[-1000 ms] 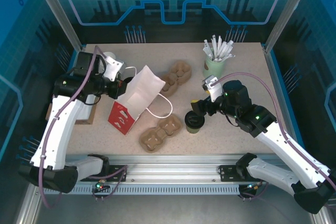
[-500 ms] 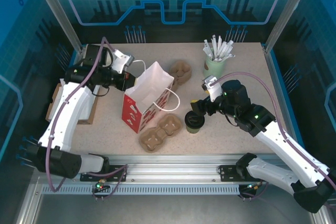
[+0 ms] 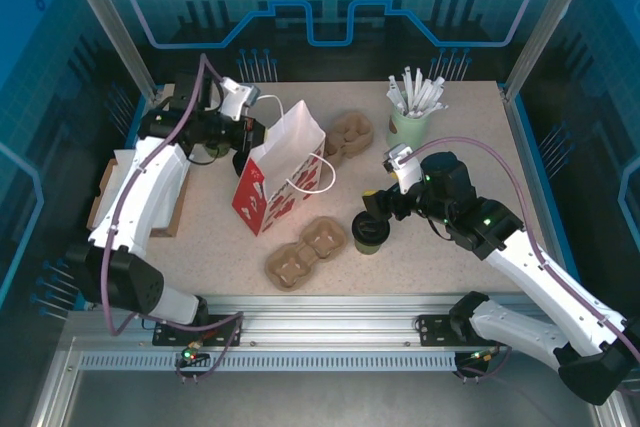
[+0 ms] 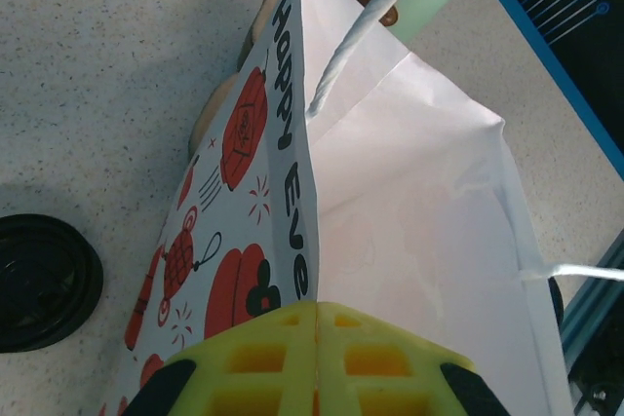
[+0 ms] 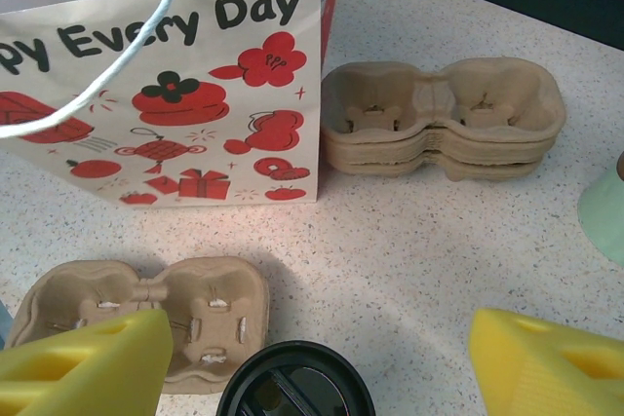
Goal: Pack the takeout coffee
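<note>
The left gripper eases the held corner of the bag's rim away from the takeout coffee (image 3: 369, 234) next. It then spreads its fingers to release it, since the bag's opening already stands open.
The takeout coffee (image 3: 369, 234) is a dark olive cup with a black lid (image 5: 295, 384), standing right of centre on the table. My right gripper (image 3: 373, 209) (image 5: 322, 362) hovers open just behind and above it, its yellow fingers (image 5: 93, 362) wide on either side of the lid without touching. The red-and-white paper bag (image 3: 283, 172) (image 5: 166, 94) stands upright and open left of centre. My left gripper (image 3: 256, 133) (image 4: 317, 314) is shut on the bag's top rim (image 4: 390, 221) at its back left corner.
A stack of brown pulp cup carriers (image 3: 350, 135) (image 5: 444, 114) lies behind the bag, and a single carrier (image 3: 305, 252) (image 5: 146, 314) lies left of the cup. A mint cup of white sticks (image 3: 410, 122) stands back right. A black round disc (image 4: 44, 280) lies beside the bag.
My left gripper has swung the bag from lying tilted to standing upright, shifting it right and toward the back. The right arm and the coffee have not moved.
</note>
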Available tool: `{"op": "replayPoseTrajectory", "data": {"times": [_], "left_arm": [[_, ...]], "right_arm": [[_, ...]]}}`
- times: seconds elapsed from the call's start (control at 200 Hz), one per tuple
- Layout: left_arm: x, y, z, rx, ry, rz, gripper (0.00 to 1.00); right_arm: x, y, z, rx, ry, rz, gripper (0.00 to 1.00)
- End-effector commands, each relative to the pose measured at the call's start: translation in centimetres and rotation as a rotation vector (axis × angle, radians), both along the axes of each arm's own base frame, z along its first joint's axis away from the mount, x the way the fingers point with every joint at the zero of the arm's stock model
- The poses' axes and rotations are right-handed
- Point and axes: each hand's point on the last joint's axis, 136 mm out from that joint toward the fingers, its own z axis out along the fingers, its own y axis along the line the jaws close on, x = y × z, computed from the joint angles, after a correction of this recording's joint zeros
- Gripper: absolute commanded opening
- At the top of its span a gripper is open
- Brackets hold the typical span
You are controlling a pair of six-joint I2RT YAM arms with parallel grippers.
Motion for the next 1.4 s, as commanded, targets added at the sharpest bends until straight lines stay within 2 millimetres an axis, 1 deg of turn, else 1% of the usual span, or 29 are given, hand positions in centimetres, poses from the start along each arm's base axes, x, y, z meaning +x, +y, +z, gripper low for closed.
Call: {"op": "replayPoseTrajectory", "data": {"times": [0.0,0.165,0.27,0.345,0.495,0.545,0.575,0.6,0.705,0.825,0.93,0.995,1.066,1.101,1.131,1.191,1.211,1.216,1.276,1.316,1.356,1.396], "left_arm": [[2.0,-0.6,2.6,-0.066,-0.083,-0.016,0.00],[3.6,-1.4,2.2,-0.106,-0.039,-0.035,0.00],[4.2,-1.5,1.3,-0.109,0.001,-0.032,0.00],[4.3,-1.3,0.9,-0.113,0.023,-0.019,0.00],[4.4,0.4,0.5,-0.130,0.055,0.030,0.01],[4.4,0.8,0.4,-0.129,0.057,0.041,0.04],[4.4,1.1,0.5,-0.128,0.054,0.047,0.14],[4.3,1.2,0.6,-0.127,0.052,0.050,0.19],[4.3,1.8,1.0,-0.122,0.045,0.065,0.32],[4.2,2.5,1.5,-0.109,0.045,0.085,0.43],[3.8,4.0,2.0,-0.072,0.036,0.141,0.48],[3.2,5.1,2.7,-0.051,0.024,0.195,0.51],[2.5,6.8,3.3,-0.022,0.007,0.276,0.55],[1.7,7.3,3.8,-0.009,-0.009,0.303,0.62],[1.1,7.6,4.1,0.003,-0.027,0.321,0.65],[-0.5,7.9,5.0,0.006,-0.063,0.346,0.68],[-1.2,7.9,5.6,0.001,-0.079,0.347,0.67],[-1.3,7.9,5.4,-0.001,-0.074,0.347,0.67],[-3.4,7.1,6.3,-0.032,-0.112,0.331,0.67],[-5.0,6.1,6.1,-0.036,-0.127,0.298,0.67],[-6.8,4.8,5.6,-0.029,-0.135,0.241,0.67],[-8.4,3.7,4.6,-0.018,-0.127,0.195,0.68]], "right_arm": [[-0.3,0.2,0.0,-0.011,-0.004,0.015,0.81],[-0.3,0.1,-0.1,-0.016,0.000,0.012,0.81],[-0.3,0.0,-0.2,-0.021,0.002,0.008,0.81],[-0.3,0.0,-0.2,-0.023,0.004,0.006,0.81],[-0.2,0.1,-0.3,-0.024,0.006,0.009,0.81],[-0.1,0.2,-0.4,-0.025,0.010,0.012,0.81],[-0.1,0.3,-0.4,-0.024,0.011,0.014,0.81],[0.0,0.4,-0.4,-0.023,0.013,0.016,0.81],[0.1,0.6,-0.5,-0.021,0.020,0.022,0.81],[0.0,0.7,-0.4,-0.018,0.023,0.023,0.81],[0.0,0.9,-0.1,-0.010,0.023,0.026,0.81],[-0.1,1.0,0.0,-0.005,0.024,0.029,0.81],[-0.1,1.1,0.1,-0.003,0.024,0.030,0.81],[-0.1,1.2,0.2,0.002,0.021,0.031,0.81],[-0.1,1.2,0.3,0.005,0.019,0.033,0.81],[-0.2,1.6,0.4,0.011,0.018,0.042,0.81],[-0.1,1.7,0.5,0.011,0.015,0.045,0.81],[-0.1,1.8,0.5,0.011,0.016,0.044,0.81],[-0.1,2.1,0.5,0.009,0.017,0.053,0.81],[-0.1,2.3,0.5,0.007,0.017,0.058,0.81],[0.0,2.4,0.4,0.004,0.018,0.058,0.81],[0.0,2.4,0.3,0.004,0.018,0.059,0.81]]}}
